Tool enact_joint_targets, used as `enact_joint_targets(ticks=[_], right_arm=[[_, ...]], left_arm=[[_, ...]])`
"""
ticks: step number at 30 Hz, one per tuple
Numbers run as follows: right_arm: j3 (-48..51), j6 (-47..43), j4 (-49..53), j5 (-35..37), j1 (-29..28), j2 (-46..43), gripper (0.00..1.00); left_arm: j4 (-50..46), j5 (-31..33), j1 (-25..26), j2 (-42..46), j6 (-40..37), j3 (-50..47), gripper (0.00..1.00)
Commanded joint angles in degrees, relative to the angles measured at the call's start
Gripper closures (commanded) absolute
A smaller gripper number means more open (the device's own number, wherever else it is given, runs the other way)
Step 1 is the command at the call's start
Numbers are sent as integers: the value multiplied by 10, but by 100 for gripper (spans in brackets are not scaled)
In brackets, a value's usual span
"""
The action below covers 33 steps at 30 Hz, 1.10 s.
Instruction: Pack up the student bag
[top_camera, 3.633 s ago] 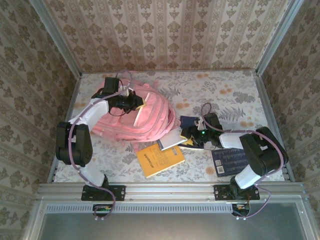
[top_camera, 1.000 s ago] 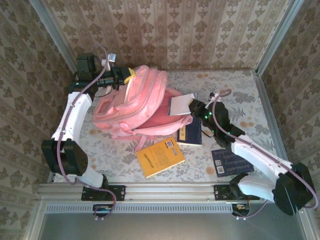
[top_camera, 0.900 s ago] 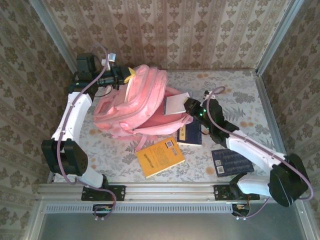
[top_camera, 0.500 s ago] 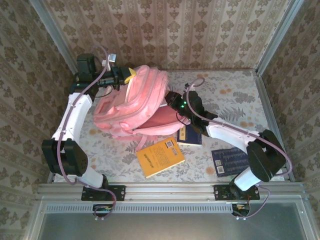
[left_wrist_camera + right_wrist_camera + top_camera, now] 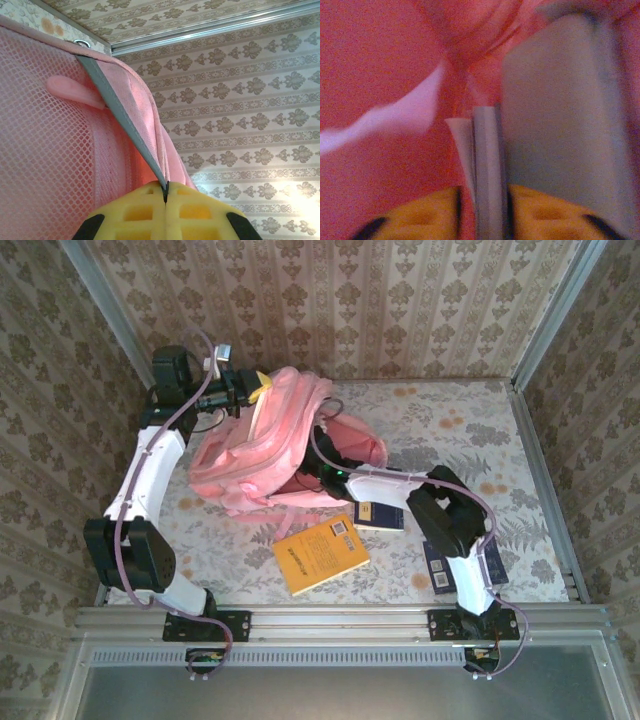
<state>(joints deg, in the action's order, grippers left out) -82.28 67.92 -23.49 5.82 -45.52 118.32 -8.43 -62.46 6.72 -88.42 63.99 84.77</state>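
The raised bag already holds a book, so my left gripper will lower the grey strap toward the bag's opening (image 5: 350, 443) and release it.
The student bag (image 5: 250, 455), large and pink, stands tilted at the table's back left with its mouth facing right. My left gripper (image 5: 256, 392) is shut on the bag's top edge and holds it lifted; in the left wrist view the yellow pads (image 5: 165, 192) pinch a grey-trimmed fold of the pink mesh fabric (image 5: 60, 165). My right arm (image 5: 370, 483) reaches left into the bag's mouth. Inside, my right gripper (image 5: 485, 200) has a thin pale book (image 5: 487, 155) standing edge-on between its pads, with a small gap on each side. Pink lining surrounds it.
A yellow book (image 5: 320, 556) lies near the front centre. A dark blue book (image 5: 382, 515) lies beside it, and another dark book (image 5: 440, 565) lies under my right arm. Wallpapered walls and a metal frame enclose the table (image 5: 460, 430).
My right arm has swung left, carrying the pale book from beside the bag into its mouth, and its jaws have eased apart. The left gripper keeps its hold, but has risen.
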Motion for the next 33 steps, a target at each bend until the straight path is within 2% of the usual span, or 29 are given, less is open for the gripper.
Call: enact_joint_targets(ticks=[1, 5, 7, 9, 12, 16, 21, 25, 28, 31, 33], right_arm=[[-50, -21, 59, 17, -16, 16, 49], [-37, -28, 49, 6, -12, 6, 26], [-30, -46, 39, -15, -6, -7, 23], [-8, -66, 20, -31, 0, -30, 21], [37, -106, 8, -47, 11, -81, 13], [76, -178, 97, -31, 19, -163, 12], [135, -226, 213, 79, 22, -265, 12], [184, -267, 283, 143, 29, -336, 17], [217, -308, 326, 164, 30, -381, 18], [252, -317, 355, 151, 34, -435, 18], [272, -320, 371, 136, 35, -464, 18]], left_arm=[[96, -34, 4, 34, 10, 7, 100], [115, -30, 2, 21, 22, -10, 100], [123, -27, -1, 22, 26, -12, 100], [94, -22, -6, 22, 5, -5, 100], [27, -4, -10, 22, -54, 7, 100], [-63, 48, 6, 18, -141, 11, 100], [-100, 91, 30, -21, -193, 12, 100], [-211, 164, 51, -71, -285, 67, 100], [-258, 212, 70, -110, -325, 99, 100], [-287, 252, 89, -145, -354, 127, 96], [-279, 242, 97, -167, -362, 138, 94]])
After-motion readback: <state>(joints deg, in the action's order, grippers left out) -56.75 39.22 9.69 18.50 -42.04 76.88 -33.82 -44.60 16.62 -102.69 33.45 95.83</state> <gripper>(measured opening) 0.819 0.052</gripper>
